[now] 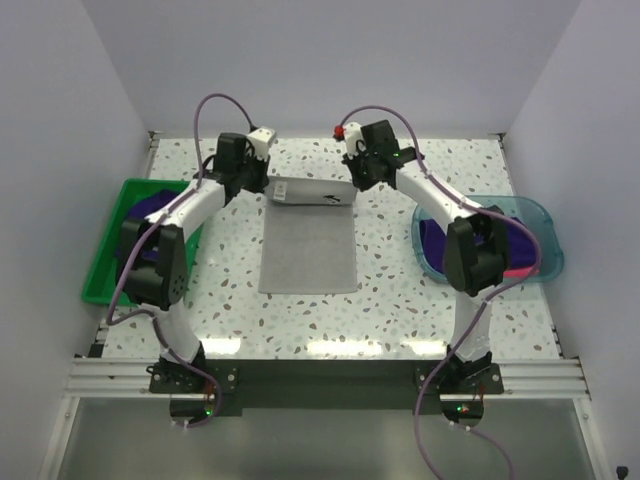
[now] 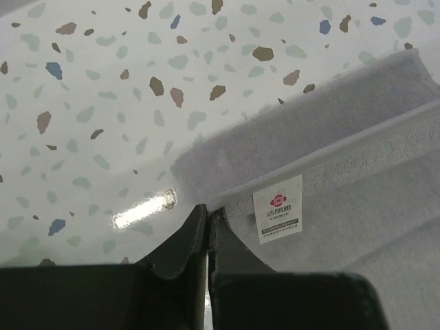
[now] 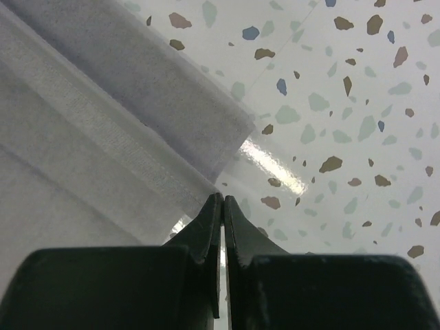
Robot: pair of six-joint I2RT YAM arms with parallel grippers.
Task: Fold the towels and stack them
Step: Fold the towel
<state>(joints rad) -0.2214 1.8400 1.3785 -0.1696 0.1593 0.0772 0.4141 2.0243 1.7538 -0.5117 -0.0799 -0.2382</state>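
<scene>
The left gripper should next move back toward the towel's near corner by the green bin, go down and let go, because the towel's near half lies flat and uncovered.
A pale grey towel [image 1: 308,245] lies flat in the middle of the table, with its far edge [image 1: 310,191] raised and turned toward me. My left gripper [image 1: 268,182] is shut on the towel's far left corner [image 2: 227,203], next to a white label [image 2: 278,208]. My right gripper [image 1: 353,182] is shut on the far right corner [image 3: 206,180]. In both wrist views the jaws are pressed together, with the cloth's edge at their tips. Dark purple towels [image 1: 150,207] lie in the bin on the left. A purple towel [image 1: 436,240] and a hot pink towel [image 1: 516,270] lie in the tray on the right.
A green plastic bin [image 1: 108,255] stands at the left table edge. A translucent teal tray [image 1: 535,212] stands at the right edge. White walls close in the back and sides. The speckled tabletop [image 1: 390,300] shows around the towel.
</scene>
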